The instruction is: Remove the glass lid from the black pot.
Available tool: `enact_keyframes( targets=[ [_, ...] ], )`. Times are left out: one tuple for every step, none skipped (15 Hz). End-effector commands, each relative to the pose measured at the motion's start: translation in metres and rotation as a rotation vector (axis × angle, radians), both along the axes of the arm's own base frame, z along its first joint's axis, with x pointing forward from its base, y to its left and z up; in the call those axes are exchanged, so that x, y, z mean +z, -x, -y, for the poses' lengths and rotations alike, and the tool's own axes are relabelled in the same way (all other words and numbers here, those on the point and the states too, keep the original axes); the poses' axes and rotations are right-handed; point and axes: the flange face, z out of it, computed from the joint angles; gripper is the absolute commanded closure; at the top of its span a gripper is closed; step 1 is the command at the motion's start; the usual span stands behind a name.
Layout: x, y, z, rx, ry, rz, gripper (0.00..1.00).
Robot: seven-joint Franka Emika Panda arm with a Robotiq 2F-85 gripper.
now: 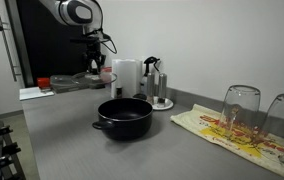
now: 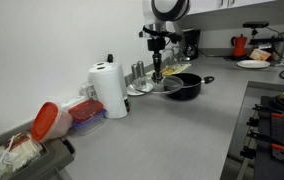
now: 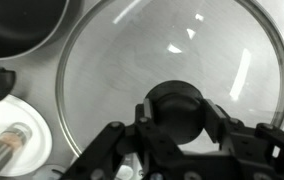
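Note:
Bare grey counter lies below and farther from the pot, so my gripper will next move away from the pot and lower the lid there to release it.
The black pot stands uncovered on the grey counter; it also shows in an exterior view and at the top left of the wrist view. The glass lid is off the pot and to one side of it, and fills most of the wrist view. My gripper is shut on the lid's black knob, one finger on each side. In an exterior view the gripper holds the lid up in the air beside the pot. The lid does not touch the counter.
A paper towel roll and steel salt and pepper mills on a white plate stand behind the pot. Upturned drinking glasses sit on a patterned cloth. Red-lidded containers lie by the wall. A black stand borders the counter.

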Motion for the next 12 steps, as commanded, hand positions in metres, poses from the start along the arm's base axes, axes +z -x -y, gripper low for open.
enact_keyframes(
  targets=[
    [-0.006,0.021,-0.053,0.103,-0.02,-0.017,0.75],
    [-0.015,0.027,-0.067,0.13,-0.014,-0.025,0.75],
    [-0.023,0.032,-0.079,0.152,-0.006,-0.03,0.75],
    [-0.033,0.038,-0.091,0.178,0.004,-0.033,0.75],
    [-0.043,0.042,-0.1,0.201,0.011,-0.036,0.75],
    [-0.053,0.046,-0.11,0.224,0.015,-0.041,0.75],
    [-0.064,0.05,-0.118,0.244,0.02,-0.046,0.75],
    [-0.076,0.053,-0.127,0.265,0.031,-0.047,0.75],
    [-0.087,0.055,-0.133,0.284,0.04,-0.052,0.75],
    [-0.099,0.056,-0.14,0.302,0.051,-0.055,0.75],
    [-0.109,0.057,-0.144,0.316,0.06,-0.059,0.75],
    [-0.121,0.058,-0.149,0.324,0.07,-0.06,0.75]
  ],
)
